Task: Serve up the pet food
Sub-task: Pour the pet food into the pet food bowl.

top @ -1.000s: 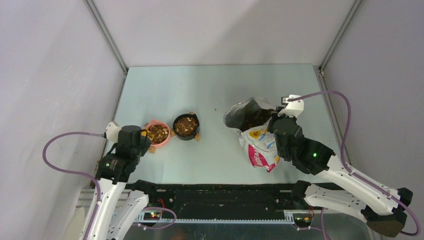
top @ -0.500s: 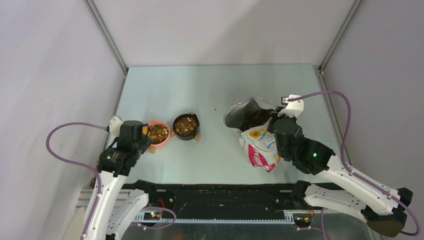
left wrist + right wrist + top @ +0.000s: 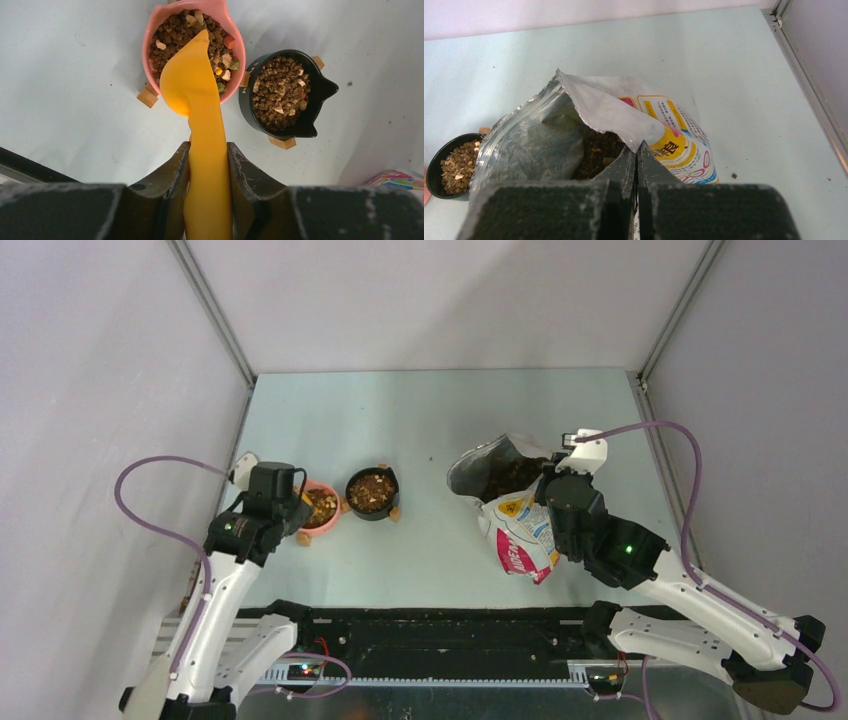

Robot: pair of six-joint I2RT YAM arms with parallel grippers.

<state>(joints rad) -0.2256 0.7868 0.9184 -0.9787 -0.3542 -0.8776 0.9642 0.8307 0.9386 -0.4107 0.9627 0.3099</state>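
Observation:
Bare tabletop between black bowl (image 3: 320, 90) and bag is to the right of my left gripper in the top view, so I should next move my left gripper over and down and release the scoop.
Brown pet food fills the pink bowl (image 3: 239, 60), the black bowl (image 3: 320, 90) and the open printed bag (image 3: 674, 145), where kibble (image 3: 599, 152) shows in its mouth. My left gripper (image 3: 208, 150) is shut on the handle of the yellow scoop (image 3: 192, 82). The scoop's head hangs over the pink bowl's kibble (image 3: 175, 35), with a smooth yellow face toward the camera and no kibble showing on it. My right gripper (image 3: 636, 150) is shut on the bag's rim and holds the mouth open. From above, the bag (image 3: 520, 535) stands right of centre and the pink bowl (image 3: 309, 523) is at the left.
The black bowl (image 3: 371, 492) sits just right of the pink one; both rest on small wooden blocks (image 3: 147, 97). A few stray pellets (image 3: 734, 175) lie on the pale green tabletop (image 3: 430, 410). Grey walls and metal rails (image 3: 655, 440) enclose the table.
My left arm has swung further in over the pink bowl, carrying the scoop with it. The right arm and the bag have not moved.

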